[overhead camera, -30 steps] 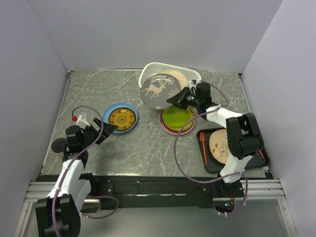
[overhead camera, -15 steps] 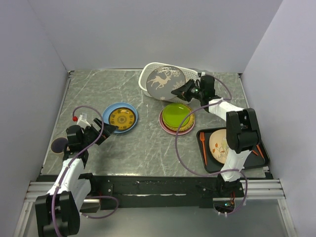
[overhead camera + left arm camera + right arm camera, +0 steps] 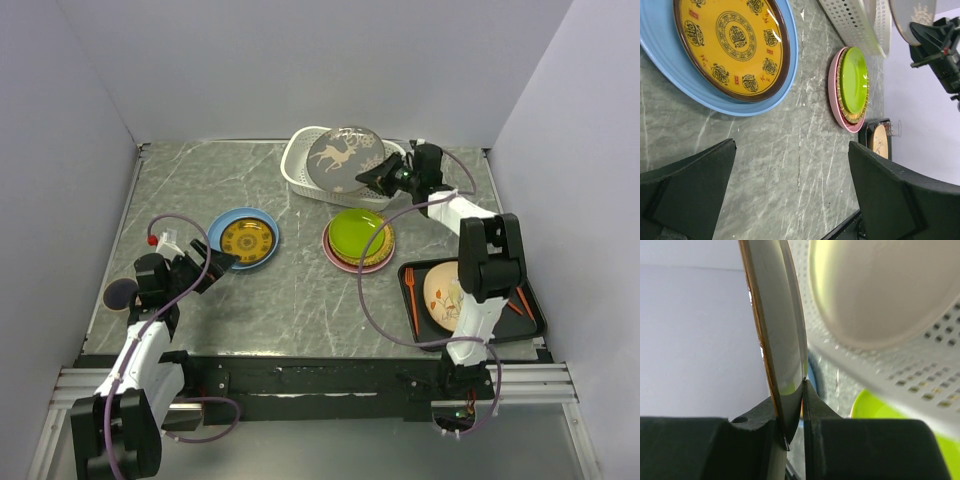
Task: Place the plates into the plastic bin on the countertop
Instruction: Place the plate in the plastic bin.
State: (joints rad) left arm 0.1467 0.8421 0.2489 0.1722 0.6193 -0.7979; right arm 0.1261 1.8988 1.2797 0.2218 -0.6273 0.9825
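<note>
I will lower the tilted deer plate with my right gripper past the bin's rim onto the pale plate inside and let it go, because that pale plate is below my gripper.
My right gripper (image 3: 378,180) is shut on the rim of the brown deer plate (image 3: 343,158), holding it tilted over the white plastic bin (image 3: 296,166) at the back of the countertop (image 3: 300,295). The right wrist view shows that plate (image 3: 775,330) edge-on, pinched between the fingers, with a pale plate (image 3: 880,290) lying in the bin (image 3: 920,375). A lime green plate (image 3: 358,234) tops a stack with a pink rim in front of the bin. A yellow patterned plate on a blue plate (image 3: 243,238) lies at left. My left gripper (image 3: 215,262) stands open near it, holding nothing.
A flat black tray (image 3: 500,322) at the right front holds a cream plate (image 3: 445,296) and orange cutlery. White walls close in the back and both sides. In the left wrist view the blue plate (image 3: 790,70) and green stack (image 3: 854,82) lie ahead of the open fingers.
The right gripper has carried the deer plate back and to the right, from in front of the bin to over it, tipping it flatter. The left arm has not moved.
</note>
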